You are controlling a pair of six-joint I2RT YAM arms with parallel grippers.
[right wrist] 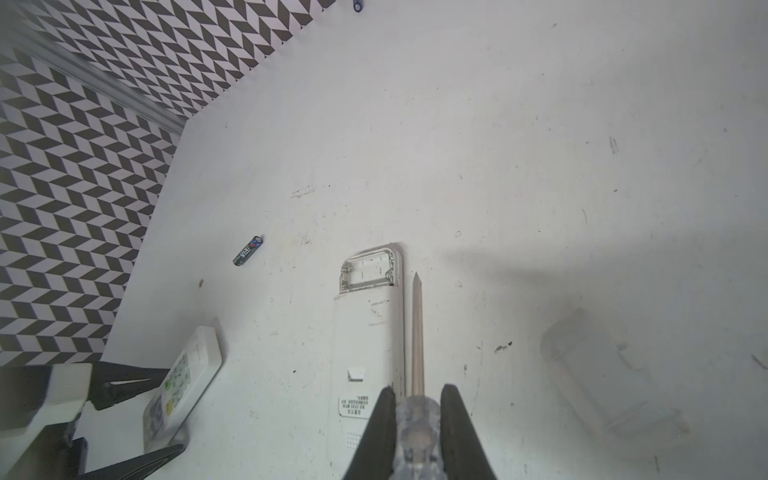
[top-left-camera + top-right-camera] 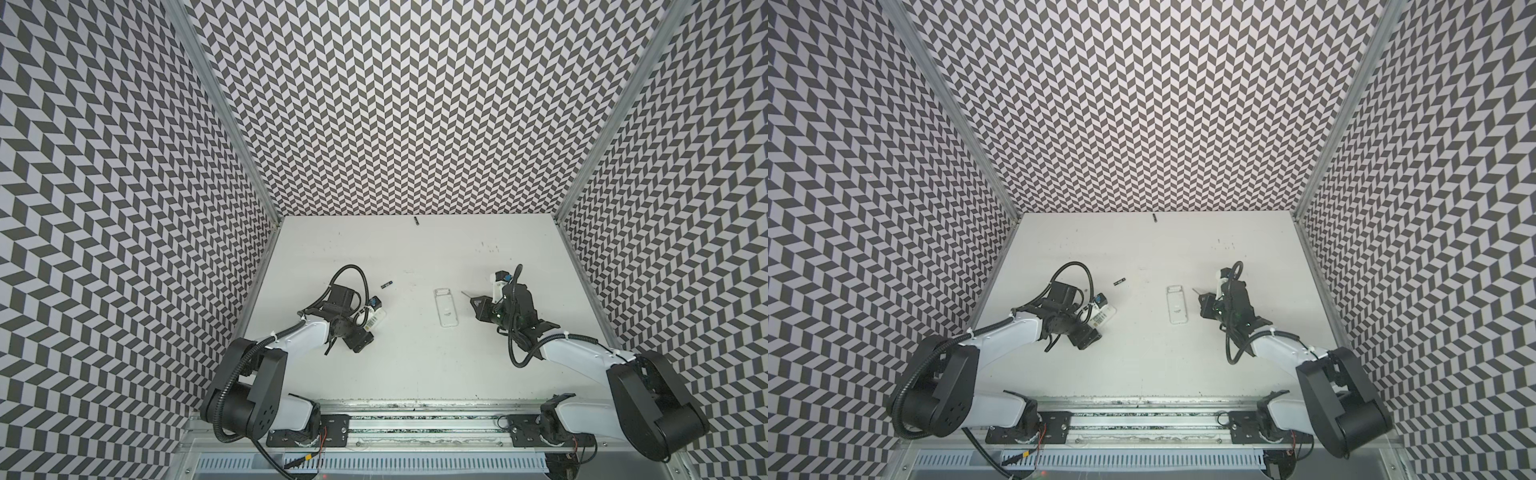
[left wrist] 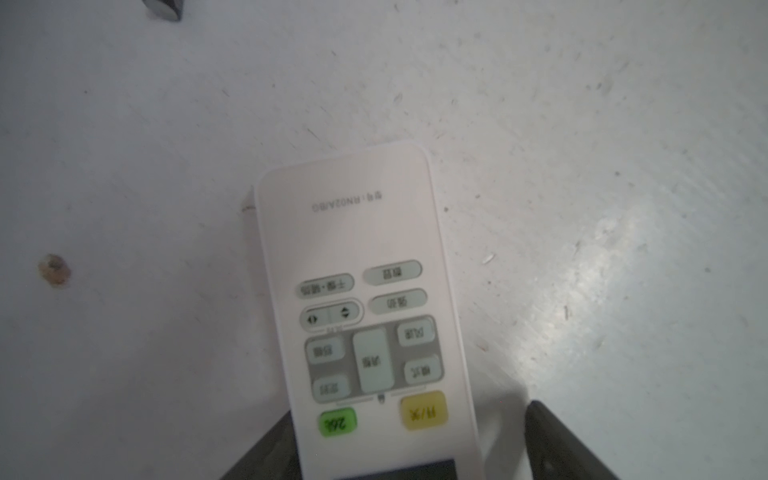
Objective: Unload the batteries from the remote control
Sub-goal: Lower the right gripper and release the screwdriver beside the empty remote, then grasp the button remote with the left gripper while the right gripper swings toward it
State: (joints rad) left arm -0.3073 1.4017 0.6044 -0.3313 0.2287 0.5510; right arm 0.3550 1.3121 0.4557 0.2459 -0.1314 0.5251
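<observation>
The middle remote's open compartment (image 1: 368, 270) is already empty, so the robot's right gripper should next lower the screwdriver onto the bare tabletop below, beside the middle remote (image 1: 439, 352), and let go of it.
Two white remotes lie on the table. One remote control (image 2: 444, 309) (image 2: 1176, 307) (image 1: 368, 332) lies face down in the middle, and its open compartment (image 1: 368, 270) shows no batteries. The other remote (image 2: 376, 323) (image 3: 365, 249) lies buttons up between the fingers of my open left gripper (image 2: 366, 331) (image 3: 411, 453). One finger sits against its side and the other stands apart. A loose battery (image 2: 387, 284) (image 2: 1120, 282) (image 1: 248, 250) lies beyond it. A second battery (image 2: 415, 220) (image 2: 1155, 218) lies by the back wall. My right gripper (image 2: 478, 309) (image 1: 415, 415) is shut on a clear-handled screwdriver (image 1: 417, 332), beside the middle remote.
Patterned walls enclose the white table (image 2: 415, 374) on the left, back and right. A metal rail (image 2: 415, 419) with both arm bases runs along the front edge.
</observation>
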